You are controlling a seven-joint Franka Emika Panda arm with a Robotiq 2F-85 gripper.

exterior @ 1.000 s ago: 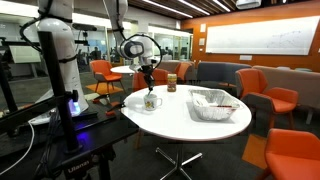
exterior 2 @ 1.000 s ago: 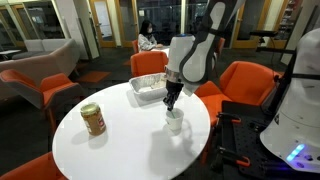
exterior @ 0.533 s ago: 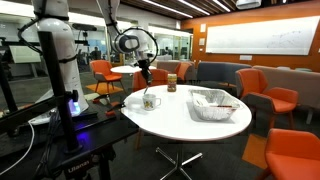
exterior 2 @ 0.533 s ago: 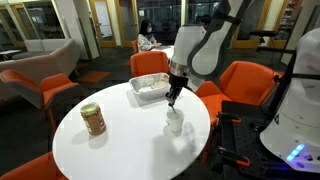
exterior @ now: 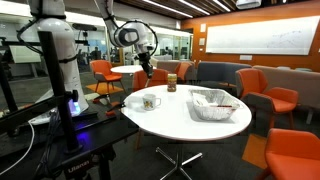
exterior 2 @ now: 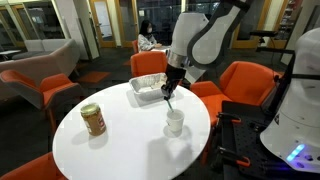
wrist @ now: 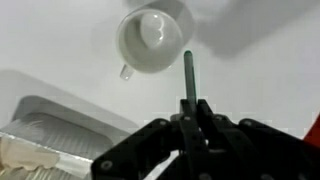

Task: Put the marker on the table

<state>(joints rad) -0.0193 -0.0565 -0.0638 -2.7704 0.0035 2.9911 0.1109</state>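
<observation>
I need to lower my gripper next and move it away from the white mug toward the side of the brown jar, over the table between them, because that part of the table is bare.
My gripper (exterior 2: 172,88) is shut on a dark green marker (wrist: 189,75), which points down from the jaws. Its tip hangs near the rim of a white mug (exterior 2: 175,122) standing on the large white round table (exterior 2: 120,140). In the wrist view the mug (wrist: 150,42) looks empty and lies ahead of the marker's tip. The gripper (exterior: 146,70) and the mug (exterior: 150,101) near the table's edge also show in an exterior view.
A metal tray (exterior 2: 150,89) with crumpled paper sits at the far side of the table. A brown jar (exterior 2: 93,119) stands on the table. Orange chairs (exterior 2: 245,85) surround it. The robot's base and cables (exterior: 70,105) stand beside the table.
My gripper has risen with the marker, lifting it out of the mug and just clear of its rim. The mug has stayed in place.
</observation>
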